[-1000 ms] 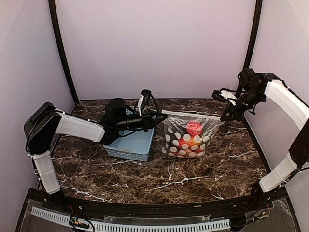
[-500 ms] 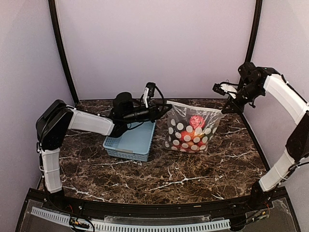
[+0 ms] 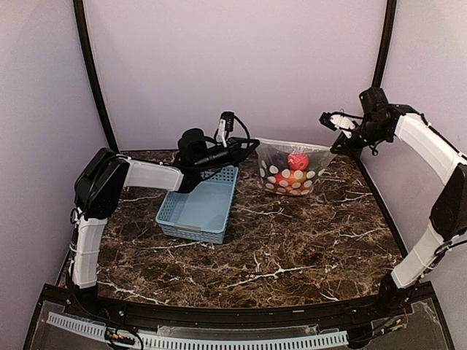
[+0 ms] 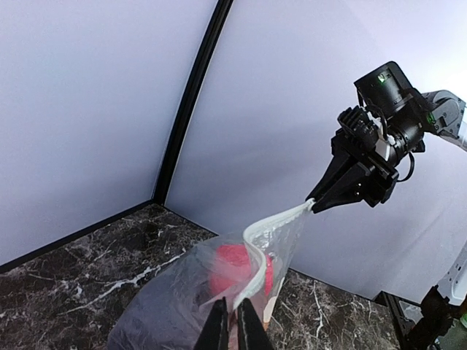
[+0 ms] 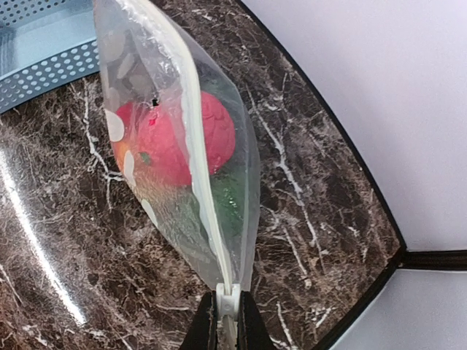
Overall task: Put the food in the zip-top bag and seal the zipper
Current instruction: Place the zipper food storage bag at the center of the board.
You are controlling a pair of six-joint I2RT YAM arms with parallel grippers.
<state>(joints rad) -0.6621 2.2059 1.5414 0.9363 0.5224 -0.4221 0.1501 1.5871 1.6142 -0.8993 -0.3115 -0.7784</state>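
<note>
My right gripper will next move down and back to let go of the slider [image 5: 228, 300] at the zipper's end, because the bare marble lies below and back from the gripper.
The zip-top bag [image 3: 292, 171], clear with white dots, hangs stretched between my two grippers near the back wall. Inside it lies the food: a red piece [image 3: 296, 161] [image 4: 237, 266] [image 5: 171, 138], orange pieces below it and a green piece [image 5: 228, 197]. The whitish zipper [image 3: 295, 144] [image 4: 281, 219] [image 5: 201, 168] runs along the top edge. My left gripper [image 3: 253, 145] [image 4: 233, 324] is shut on the bag's left end by the zipper strip. My right gripper [image 3: 338, 142] [image 5: 228, 321] is shut on the zipper's slider [image 5: 228, 300] at the right end.
A light-blue slotted basket [image 3: 197, 208] [image 5: 44, 51] stands left of the bag, under the left arm. Black frame posts [image 3: 379, 65] rise at the back corners. The marble table's right back edge [image 5: 365, 270] lies close behind the bag.
Both arms have carried the bag up and back toward the rear wall. The left arm has swung farther back. Both grips stay on the bag's ends.
</note>
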